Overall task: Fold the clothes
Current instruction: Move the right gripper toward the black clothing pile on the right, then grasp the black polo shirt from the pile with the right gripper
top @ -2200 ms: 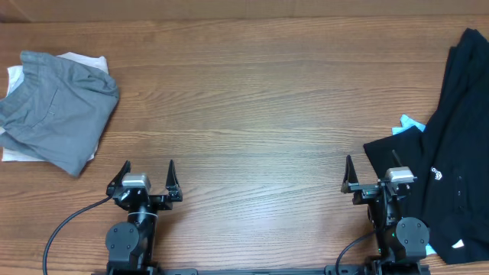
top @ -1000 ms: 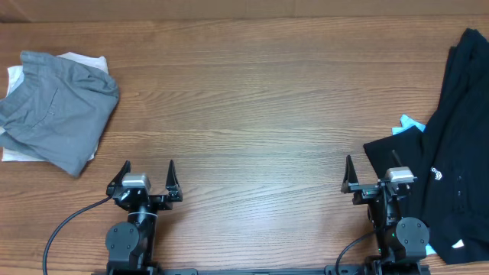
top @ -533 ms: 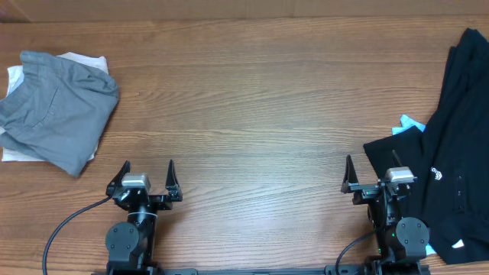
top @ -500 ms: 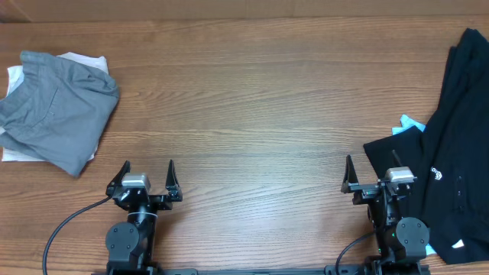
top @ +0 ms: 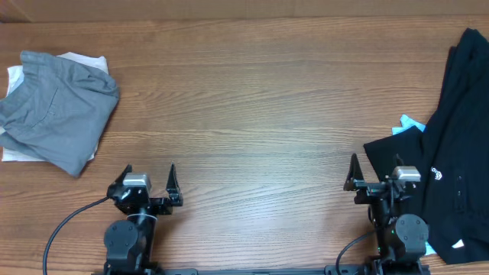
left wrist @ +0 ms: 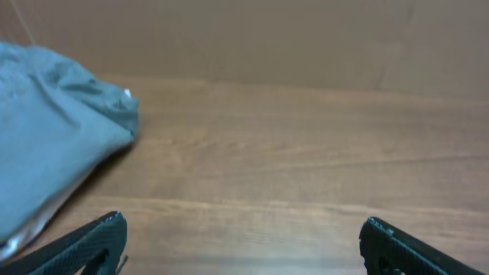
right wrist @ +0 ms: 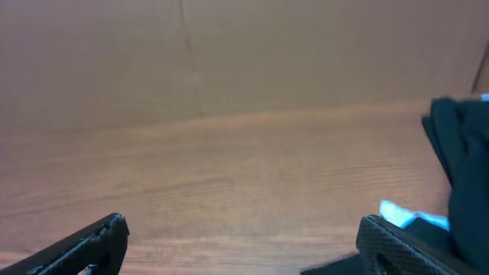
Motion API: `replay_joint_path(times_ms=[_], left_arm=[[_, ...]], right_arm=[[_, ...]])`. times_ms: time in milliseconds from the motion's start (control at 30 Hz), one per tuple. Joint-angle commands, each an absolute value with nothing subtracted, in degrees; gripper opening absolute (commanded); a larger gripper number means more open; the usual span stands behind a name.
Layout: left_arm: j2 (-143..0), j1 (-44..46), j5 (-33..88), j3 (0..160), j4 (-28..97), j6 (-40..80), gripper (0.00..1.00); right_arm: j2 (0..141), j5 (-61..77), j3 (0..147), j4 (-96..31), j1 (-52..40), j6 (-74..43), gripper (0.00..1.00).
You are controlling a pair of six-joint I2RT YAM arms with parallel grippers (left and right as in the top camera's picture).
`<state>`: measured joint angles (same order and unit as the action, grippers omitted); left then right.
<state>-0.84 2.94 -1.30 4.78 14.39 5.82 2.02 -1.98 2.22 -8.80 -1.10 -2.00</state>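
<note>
The black T-shirt's corner that juts onto bare wood by the light blue piece (top: 409, 124) gets my right gripper next, which moves outward, then tilts and lowers onto it.
The clothes lie in two heaps. A black T-shirt (top: 458, 153) with small white text is crumpled at the table's right edge, over a light blue piece (top: 409, 124). A grey garment (top: 57, 107) lies folded at the far left on a white one (top: 14, 76). My left gripper (top: 149, 174) stands open near the front edge, holding nothing; its wrist view shows the grey garment (left wrist: 53, 145) ahead to the left of the left gripper (left wrist: 243, 223). My right gripper (top: 374, 169) is open beside the black T-shirt's near corner. Its wrist view shows the black T-shirt (right wrist: 466, 160) ahead of the right gripper (right wrist: 244, 223).
The wooden table (top: 252, 99) stretches bare between the two heaps. A brown wall (right wrist: 229, 53) rises at its far edge. A black cable (top: 65, 225) runs from the left gripper toward the front left.
The left gripper's fingers have shifted very slightly toward the front edge in the overhead view, and the right gripper's fingers slightly to the right. The jaws stay wide and the clothes have not moved.
</note>
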Motion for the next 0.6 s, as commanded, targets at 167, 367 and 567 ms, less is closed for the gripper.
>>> replay_joint_path(times_ms=[167, 367, 567], left_arm=[[-9.9, 2.5, -0.6, 15.4, 20.3, 6.4, 1.00], [-26.9, 2.5, -0.4, 26.9, 26.4, 6.4, 1.00], [-39.4, 2.5, 0.0, 35.5, 32.5, 6.4, 1.00]], right_arm=[[18.1, -5.1, 15.2, -13.7, -0.8, -4.8, 1.00], [42.8, -5.1, 30.5, -20.8, -0.8, -4.7, 1.00], [64.4, -4.8, 44.2, -29.7, -0.3, -4.8, 1.00]])
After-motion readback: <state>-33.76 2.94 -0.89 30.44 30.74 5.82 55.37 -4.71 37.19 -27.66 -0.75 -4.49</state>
